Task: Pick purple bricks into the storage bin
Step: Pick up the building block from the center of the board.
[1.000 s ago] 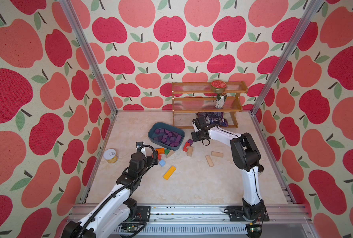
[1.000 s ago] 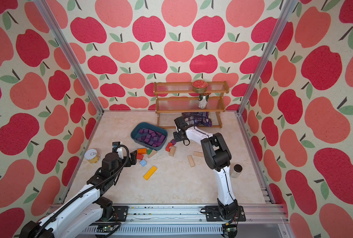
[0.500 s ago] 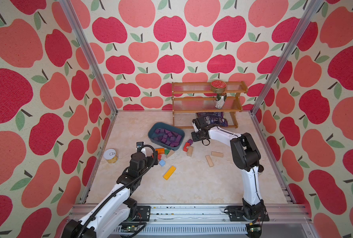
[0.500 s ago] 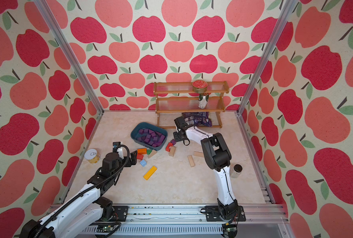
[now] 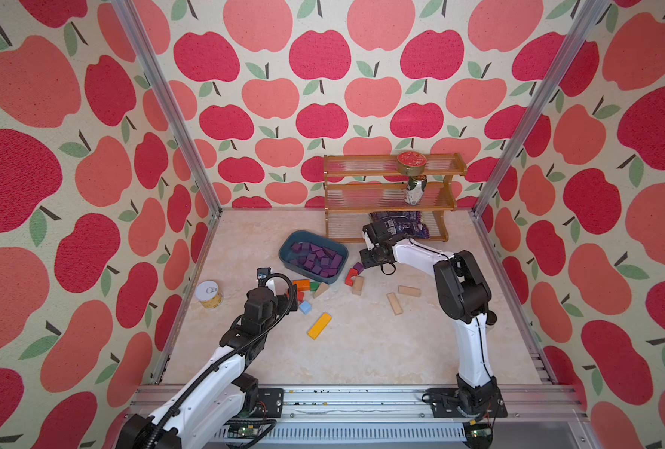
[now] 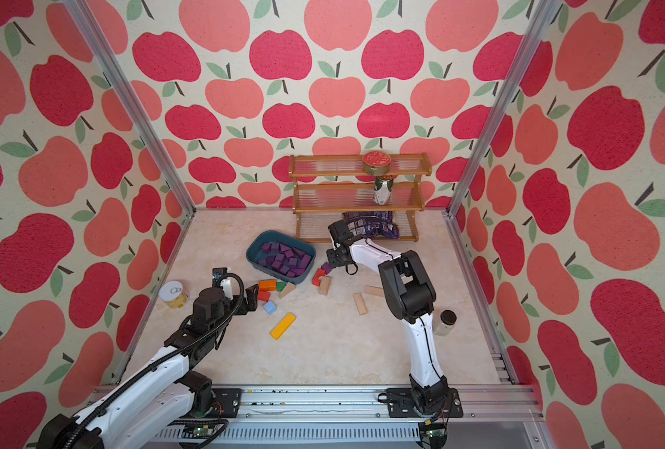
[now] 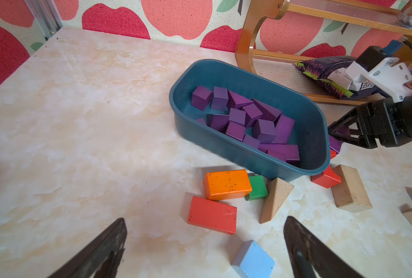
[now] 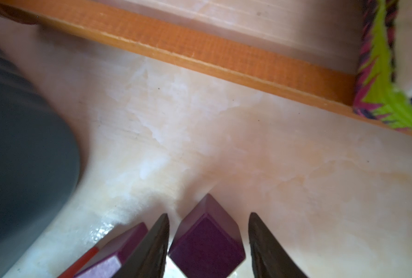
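Note:
The purple brick already stands between the open fingers, so I will next move my right gripper slightly away from the storage bin and close on the brick's sides.
The storage bin sits mid-table and holds several purple bricks. Just outside its right end, one purple brick rests on the table. My right gripper straddles it, open, with a gap at each finger. A second purple brick lies outside one finger, on a red block. The left gripper hovers wide open over the coloured blocks near the bin, holding nothing.
A wooden rack with cans and a snack bag stands just behind the right gripper. Orange, red, green, light-blue, yellow and tan blocks litter the table. A tin stands at the left.
The right gripper's jaws stand a little wider around the purple brick than before. Neither arm has noticeably shifted, and the left gripper stays wide open.

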### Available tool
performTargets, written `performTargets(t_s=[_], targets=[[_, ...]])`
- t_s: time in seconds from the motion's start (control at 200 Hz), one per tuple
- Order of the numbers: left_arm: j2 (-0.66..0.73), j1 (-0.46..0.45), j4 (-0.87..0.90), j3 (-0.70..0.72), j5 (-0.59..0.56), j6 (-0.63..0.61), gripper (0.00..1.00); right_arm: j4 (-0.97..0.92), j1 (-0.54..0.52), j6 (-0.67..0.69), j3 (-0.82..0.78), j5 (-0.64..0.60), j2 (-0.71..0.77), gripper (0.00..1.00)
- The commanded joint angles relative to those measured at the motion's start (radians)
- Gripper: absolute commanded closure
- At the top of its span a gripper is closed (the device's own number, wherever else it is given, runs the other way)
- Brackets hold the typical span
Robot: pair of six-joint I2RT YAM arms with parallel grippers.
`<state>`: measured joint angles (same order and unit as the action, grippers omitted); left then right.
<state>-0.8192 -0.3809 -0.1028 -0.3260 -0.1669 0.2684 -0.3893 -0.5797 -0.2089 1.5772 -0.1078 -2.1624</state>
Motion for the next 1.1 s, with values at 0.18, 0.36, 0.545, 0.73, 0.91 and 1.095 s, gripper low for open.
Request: performTargets(t_s=[0.18,0.36,0.545,0.73,0.91,1.095], targets=[[-0.005,0.005,0.002,-0.001,-0.002,-0.010,0.01,0.009,0.013,0.057,-0.056,0.010,0.045,0.46],[-0.009,0.005,0.001,-0.001,-0.002,-0.009,0.01,0.008,0.026,0.075,-0.049,0.025,0.026,0.46],[-0.012,0.005,0.002,-0.002,-0.003,-0.012,0.01,-0.024,0.032,0.095,0.002,0.030,-0.013,0.48],[-0.014,0.004,0.002,-0.002,-0.008,-0.012,0.01,-0.031,0.033,0.098,0.016,0.030,-0.020,0.57],[-0.020,0.005,0.004,-0.004,-0.009,-0.012,0.01,-0.015,0.032,0.091,-0.006,0.036,0.001,0.69],[-0.018,0.005,0.005,-0.004,-0.009,-0.011,0.00,0.011,0.027,0.065,-0.047,0.033,0.043,0.75]])
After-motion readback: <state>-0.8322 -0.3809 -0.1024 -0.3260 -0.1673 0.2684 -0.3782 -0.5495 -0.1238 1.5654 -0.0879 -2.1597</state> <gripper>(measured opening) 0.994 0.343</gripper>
